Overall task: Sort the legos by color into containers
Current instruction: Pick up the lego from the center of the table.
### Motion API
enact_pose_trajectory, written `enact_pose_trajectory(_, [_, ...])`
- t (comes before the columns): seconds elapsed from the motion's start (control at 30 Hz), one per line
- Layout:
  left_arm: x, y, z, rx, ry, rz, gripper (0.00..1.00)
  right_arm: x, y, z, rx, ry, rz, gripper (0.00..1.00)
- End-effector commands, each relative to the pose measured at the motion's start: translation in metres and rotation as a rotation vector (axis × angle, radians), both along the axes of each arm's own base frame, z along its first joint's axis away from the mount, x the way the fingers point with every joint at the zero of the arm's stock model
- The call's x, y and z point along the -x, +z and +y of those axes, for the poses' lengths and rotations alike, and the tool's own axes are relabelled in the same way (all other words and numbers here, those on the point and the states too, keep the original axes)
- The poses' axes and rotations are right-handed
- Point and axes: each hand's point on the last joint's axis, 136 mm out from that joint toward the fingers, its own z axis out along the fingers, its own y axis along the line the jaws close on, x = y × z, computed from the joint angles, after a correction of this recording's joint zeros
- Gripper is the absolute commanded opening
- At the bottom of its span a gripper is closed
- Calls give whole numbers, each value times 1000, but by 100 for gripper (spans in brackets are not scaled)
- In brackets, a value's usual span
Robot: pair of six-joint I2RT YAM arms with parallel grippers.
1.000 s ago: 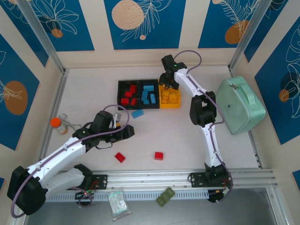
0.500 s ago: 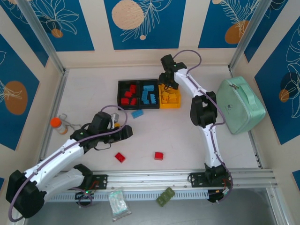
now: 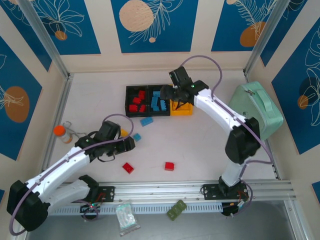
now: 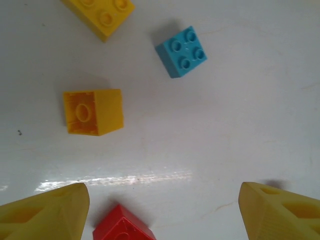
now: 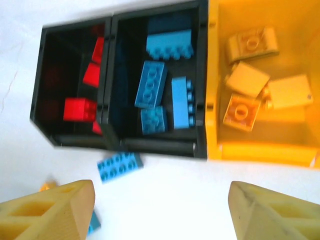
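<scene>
The left gripper will next move down over the small yellow brick (image 4: 94,112) with one open finger down each side and close on it, since there is bare table all around the brick.
The containers stand in a row: a black bin (image 5: 49,131) holding red legos, a black bin (image 5: 150,146) holding blue ones, and a yellow bin (image 5: 260,152) holding yellow ones. My right gripper (image 5: 160,215) hovers open and empty over their front edge (image 3: 172,96). A long blue brick (image 5: 119,166) lies loose just in front of the bins. My left gripper (image 3: 128,145) is open over the table, with a red brick (image 4: 122,227) low by its left finger. Ahead of it lie a yellow brick (image 4: 93,112), a small blue brick (image 4: 181,51) and another yellow brick (image 4: 102,15). A second red brick (image 3: 169,166) lies further right.
A large mint-green case (image 3: 255,111) stands at the right wall. An orange-capped bottle (image 3: 62,132) sits at the left. A dark green flat piece (image 3: 176,209) and a plastic bag (image 3: 126,217) lie near the front rail.
My right arm swung from above the yellow bin toward the left and nearer, over the bins' front. My left gripper drew back slightly, uncovering the yellow and small blue bricks.
</scene>
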Motion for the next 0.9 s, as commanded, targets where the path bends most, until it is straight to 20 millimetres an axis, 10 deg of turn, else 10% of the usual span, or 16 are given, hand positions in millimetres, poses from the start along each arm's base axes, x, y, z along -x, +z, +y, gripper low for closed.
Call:
enact_pose_trajectory(0.0, [-7,2,14,-86,23,-15,78,30,5,11,-48,106,-39,71])
enact_pose_trajectory(0.43, [-29,-38,28,-234,53,42,80,172,-36,14,-149,303,42,70])
enact_pose_trajectory(0.87, [-52,-76,24,-305,33,86,60,197,-50,8,-169,292,77,70])
